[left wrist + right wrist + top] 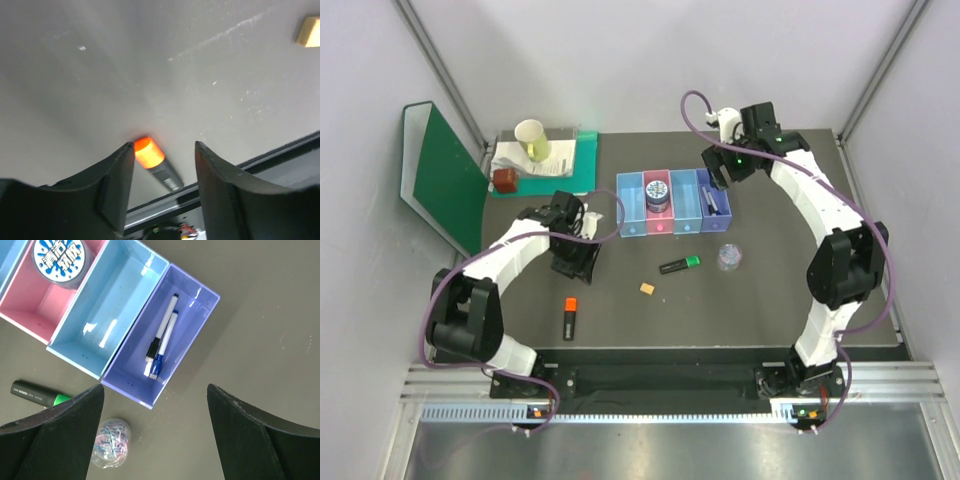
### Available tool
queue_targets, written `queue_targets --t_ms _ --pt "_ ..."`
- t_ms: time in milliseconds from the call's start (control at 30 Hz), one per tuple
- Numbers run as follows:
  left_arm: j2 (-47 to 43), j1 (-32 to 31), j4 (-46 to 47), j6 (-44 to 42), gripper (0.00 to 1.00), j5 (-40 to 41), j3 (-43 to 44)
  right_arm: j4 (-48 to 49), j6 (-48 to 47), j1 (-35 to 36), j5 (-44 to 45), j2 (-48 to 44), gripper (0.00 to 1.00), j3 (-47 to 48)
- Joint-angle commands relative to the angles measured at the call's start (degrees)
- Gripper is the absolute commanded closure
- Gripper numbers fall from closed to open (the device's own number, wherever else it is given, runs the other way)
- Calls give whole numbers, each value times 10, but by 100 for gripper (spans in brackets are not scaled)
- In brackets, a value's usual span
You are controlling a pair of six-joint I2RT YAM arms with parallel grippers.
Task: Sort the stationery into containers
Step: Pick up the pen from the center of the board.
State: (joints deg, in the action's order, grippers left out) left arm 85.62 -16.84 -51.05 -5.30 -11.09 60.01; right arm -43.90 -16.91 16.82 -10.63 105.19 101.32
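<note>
The highlighter lies slanted to my open fingers, so my left gripper turns in line next, then goes back and down onto the orange cap (149, 152).
The four joined bins (673, 228) stand at the table's back centre. The round blue-patterned tin (658, 193) lies in the pink bin (20, 307). Two slim white pens (162, 337) lie in the purple bin (197, 315). The blue bin (107, 315) is empty. A green-capped highlighter (679, 265), a tan block (646, 288) and a clear tub (730, 257) lie in front of the bins. An orange-capped highlighter (570, 317) lies near the front left. My left gripper (165, 145) is open above its orange cap (149, 152). My right gripper (155, 388) is open and empty above the purple bin's back right corner.
A green folder (445, 180) stands at the far left. A paper cup (533, 140) and a red-brown block (505, 180) sit on a teal tray (575, 178) with papers at the back left. The table's front edge and metal rail (280, 152) lie just beyond the orange highlighter.
</note>
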Motion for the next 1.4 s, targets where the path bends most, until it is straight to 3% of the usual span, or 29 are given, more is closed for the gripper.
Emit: queue_targets --t_ms 0,300,533,633,700,833,1367 --pt "-19 -14 59 81 45 19 -35 21 -4 6 -4 -42 16 -16" --pt "-9 -19 96 156 40 99 -38 32 -8 8 7 -42 16 -38" --pt "-60 -19 162 254 39 123 -117 34 -12 9 17 -33 16 -35" --pt "-123 -20 170 289 37 147 -150 35 -12 9 19 -28 16 -38" --pt "-152 -21 165 303 30 149 -184 36 -8 11 19 -28 16 -42" --pt "-218 -53 149 331 28 189 -198 36 -8 22 27 -30 16 -48" --pt "-140 -82 150 368 31 225 -236 38 -9 26 35 -37 16 -52"
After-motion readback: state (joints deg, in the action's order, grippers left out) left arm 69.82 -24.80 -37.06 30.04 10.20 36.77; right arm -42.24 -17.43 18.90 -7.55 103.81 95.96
